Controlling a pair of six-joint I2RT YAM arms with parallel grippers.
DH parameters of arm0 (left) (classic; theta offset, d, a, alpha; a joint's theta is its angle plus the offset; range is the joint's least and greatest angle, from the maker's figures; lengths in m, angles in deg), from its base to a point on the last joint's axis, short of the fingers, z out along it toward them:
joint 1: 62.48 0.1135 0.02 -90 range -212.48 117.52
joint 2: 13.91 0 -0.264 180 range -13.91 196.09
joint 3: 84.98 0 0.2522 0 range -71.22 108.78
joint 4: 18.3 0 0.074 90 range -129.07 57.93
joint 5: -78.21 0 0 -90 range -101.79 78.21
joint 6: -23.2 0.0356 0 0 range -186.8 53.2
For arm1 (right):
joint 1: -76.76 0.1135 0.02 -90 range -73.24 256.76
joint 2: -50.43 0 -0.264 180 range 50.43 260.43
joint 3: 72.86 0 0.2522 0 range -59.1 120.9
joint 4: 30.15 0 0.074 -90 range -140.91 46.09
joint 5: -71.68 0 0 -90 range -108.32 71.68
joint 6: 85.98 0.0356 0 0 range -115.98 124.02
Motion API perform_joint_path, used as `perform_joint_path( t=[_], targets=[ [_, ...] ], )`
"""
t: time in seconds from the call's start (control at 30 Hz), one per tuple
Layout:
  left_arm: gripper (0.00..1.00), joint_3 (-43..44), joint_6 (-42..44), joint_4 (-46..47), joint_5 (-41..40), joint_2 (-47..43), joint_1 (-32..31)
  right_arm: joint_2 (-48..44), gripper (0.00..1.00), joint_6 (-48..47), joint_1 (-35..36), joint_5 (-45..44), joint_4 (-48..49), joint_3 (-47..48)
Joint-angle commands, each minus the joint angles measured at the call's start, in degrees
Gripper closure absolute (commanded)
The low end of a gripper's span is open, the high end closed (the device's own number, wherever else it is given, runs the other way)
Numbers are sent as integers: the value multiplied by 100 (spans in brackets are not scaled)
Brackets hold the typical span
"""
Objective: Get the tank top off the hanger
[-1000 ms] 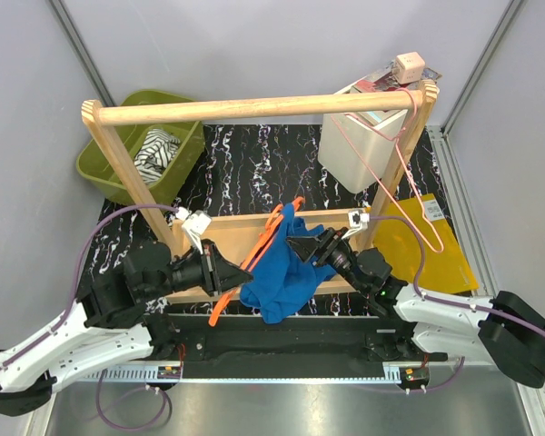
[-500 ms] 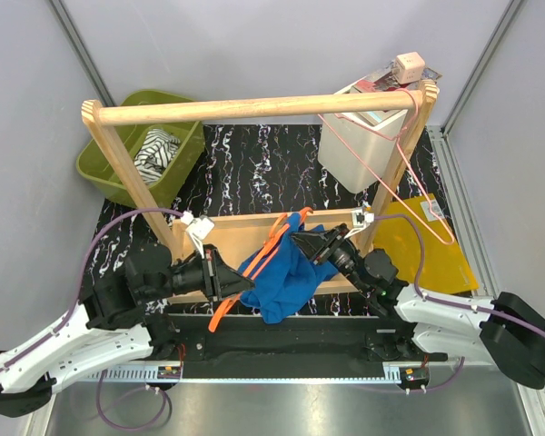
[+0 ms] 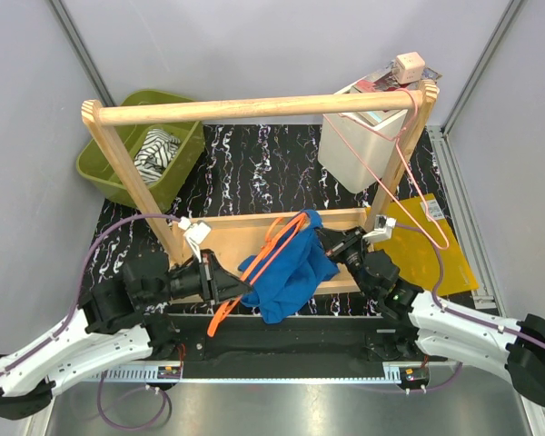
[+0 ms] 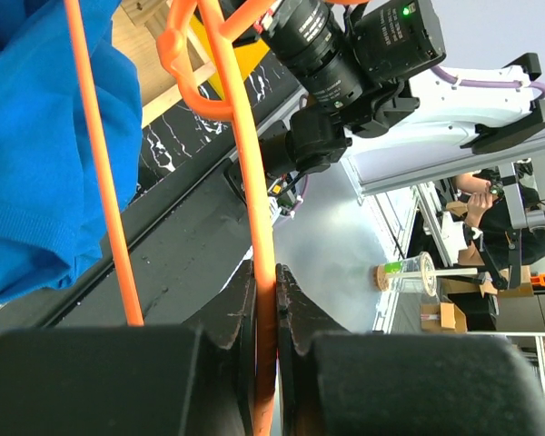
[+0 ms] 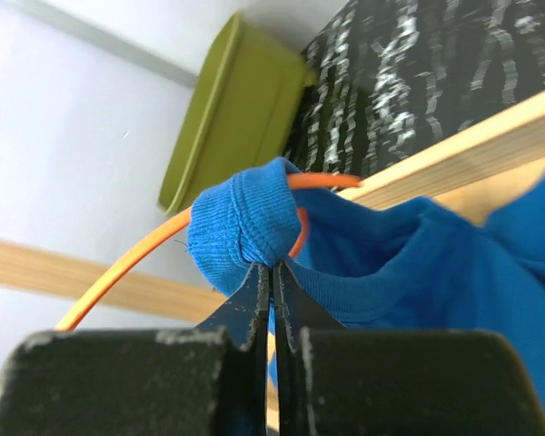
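My left gripper will next rise outward and hook the orange hanger (image 3: 271,247) over the rack's top bar (image 3: 314,106) to release it, because that top bar is above and outward of my gripper.
The bright-blue tank top (image 3: 286,269) hangs bunched on the orange hanger (image 3: 271,247), which slants over the low wooden rail. My left gripper (image 3: 242,287) is shut on the hanger's shoulder arm, near the hook; in the left wrist view the orange arm (image 4: 262,227) runs between the black fingers (image 4: 295,304), with blue cloth (image 4: 45,163) at the left. My right gripper (image 3: 323,239) sits at the top's upper right edge. In the right wrist view its jaws (image 5: 272,271) are shut on a fold of the blue strap (image 5: 243,223) wrapped over the hanger's curved end (image 5: 136,257).
A wooden rack (image 3: 254,109) spans the black marbled table. A green bin (image 3: 118,136) with a striped garment (image 3: 156,151) stands back left. A white box (image 3: 354,154) stands by the right post, where a thin pink hanger (image 3: 409,195) hangs above a yellow sheet (image 3: 436,254).
My right gripper has closed on the tank top's strap and shifted right. The top and hanger tip moved with it. The pink hanger has swung. The left gripper keeps its hold.
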State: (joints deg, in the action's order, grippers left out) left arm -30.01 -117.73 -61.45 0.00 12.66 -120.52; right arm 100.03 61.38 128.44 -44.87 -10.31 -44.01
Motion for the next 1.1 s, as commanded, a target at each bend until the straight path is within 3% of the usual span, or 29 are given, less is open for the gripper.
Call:
perform_joint_path(
  t=[0.0, 0.33, 0.37, 0.47, 0.57, 0.7, 1.07],
  targets=[
    [100, 89, 40, 276, 34, -187, 3, -284, 100, 512, -18, -1035, -1169, 275],
    [100, 668, 154, 108, -475, -617, 3, -109, 99, 513, -9, -1143, -1778, 529],
    [100, 739, 146, 100, -685, -644, 3, -118, 85, 478, -9, -1108, -1796, 556],
    [100, 1204, 49, 100, -1159, -487, 3, -135, 62, 416, -9, -1028, -1910, 644],
    [100, 1784, -30, 275, -1320, 31, 3, -144, 56, 407, -18, -967, -1919, 670],
    [100, 2547, -91, 1090, -926, 953, -5, -267, 48, 460, -9, -897, -1919, 583],
    [100, 3051, -179, 2235, -1407, 2045, -14, -733, 47, 478, -18, -817, -2024, 407]
  ],
)
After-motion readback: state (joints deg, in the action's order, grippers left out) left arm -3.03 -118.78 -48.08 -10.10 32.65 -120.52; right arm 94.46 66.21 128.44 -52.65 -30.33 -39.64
